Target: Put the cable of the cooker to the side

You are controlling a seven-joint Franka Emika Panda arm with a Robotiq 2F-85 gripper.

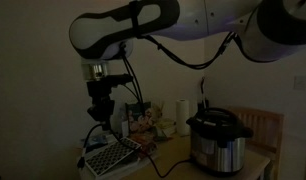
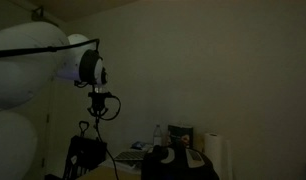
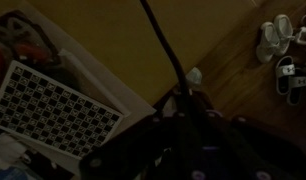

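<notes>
The cable end in my gripper hangs high above the table, so next I should lower it toward the table edge nearest the shoes below and release it.
The cooker (image 1: 217,140) stands on the wooden table, a steel body with a black lid; in an exterior view it is only a dark shape at the bottom (image 2: 179,166). My gripper (image 1: 100,104) hangs high above the table, left of the cooker, also seen in an exterior view (image 2: 98,105). The thin black cable (image 3: 161,40) runs straight up to the fingertips of my gripper (image 3: 183,90), which looks shut on it. The cable (image 1: 90,133) hangs down below the gripper (image 2: 106,135). The room is dim.
A black-and-white checkerboard (image 1: 111,155) (image 3: 53,105) lies on the table under the gripper. A white paper-towel roll (image 1: 180,115) (image 2: 213,155) and clutter (image 1: 143,122) stand behind. A wooden chair (image 1: 265,125) is beside the cooker. Shoes (image 3: 278,50) lie on the floor.
</notes>
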